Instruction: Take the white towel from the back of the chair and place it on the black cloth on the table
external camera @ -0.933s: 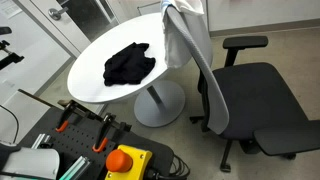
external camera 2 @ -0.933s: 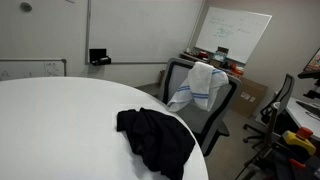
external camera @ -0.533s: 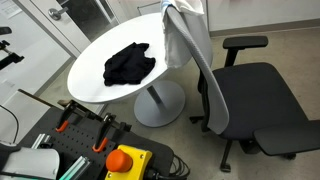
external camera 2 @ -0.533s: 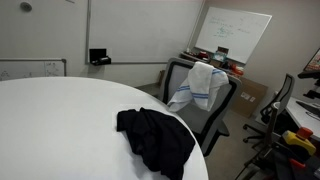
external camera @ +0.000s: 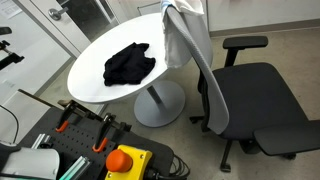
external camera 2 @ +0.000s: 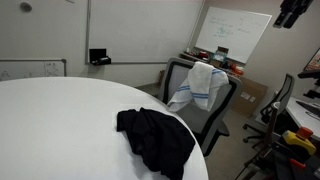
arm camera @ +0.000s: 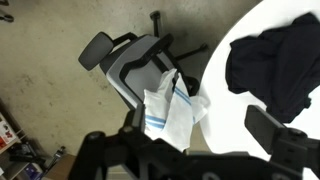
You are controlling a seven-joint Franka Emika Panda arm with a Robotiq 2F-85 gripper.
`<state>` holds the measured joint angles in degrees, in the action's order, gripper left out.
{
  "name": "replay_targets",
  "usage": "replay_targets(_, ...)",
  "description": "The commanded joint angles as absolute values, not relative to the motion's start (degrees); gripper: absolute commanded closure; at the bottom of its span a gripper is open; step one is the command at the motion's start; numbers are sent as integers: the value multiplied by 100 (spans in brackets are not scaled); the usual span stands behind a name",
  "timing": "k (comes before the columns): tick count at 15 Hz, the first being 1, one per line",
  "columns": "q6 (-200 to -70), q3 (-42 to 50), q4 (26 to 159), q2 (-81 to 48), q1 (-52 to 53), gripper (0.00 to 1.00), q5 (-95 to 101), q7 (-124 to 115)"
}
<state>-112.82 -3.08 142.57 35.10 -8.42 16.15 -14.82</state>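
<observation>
I will lower my open gripper toward the chair back and onto the top fold of the white towel (external camera 2: 207, 69) (arm camera: 168, 110), because the towel hangs well below my gripper.
The white towel with blue stripes (external camera: 186, 40) hangs over the back of the black office chair (external camera: 255, 95). It also shows in the other exterior view (external camera 2: 203, 85) and in the wrist view (arm camera: 168, 112). The black cloth (external camera: 130, 65) lies crumpled on the round white table (external camera: 95, 75), near the chair in both exterior views (external camera 2: 155, 138) and at the upper right of the wrist view (arm camera: 275, 60). My gripper (arm camera: 190, 148) is open and empty, high above towel and table edge. It shows at the top right corner of an exterior view (external camera 2: 291, 12).
The table stands on a round pedestal base (external camera: 160, 103). A cart with an orange button (external camera: 125, 160) and clamps is in the foreground. A whiteboard (external camera 2: 235, 35), cluttered shelves and another chair (external camera 2: 275, 105) stand behind the towel chair.
My gripper has come into the top right corner of an exterior view where it did not show before. Towel, cloth and chair have not moved.
</observation>
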Motion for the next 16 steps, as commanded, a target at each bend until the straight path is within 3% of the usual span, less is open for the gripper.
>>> replay_targets(1, -12017, -206, 13795, 2659, -1244, 0, 2028, -1994)
replay_targets(6, -12481, 8, 12977, 1202, -1561, 0, 2126, -2482)
replay_targets(16, -11568, 602, 10663, -1447, -1064, 0, 1708, -2229)
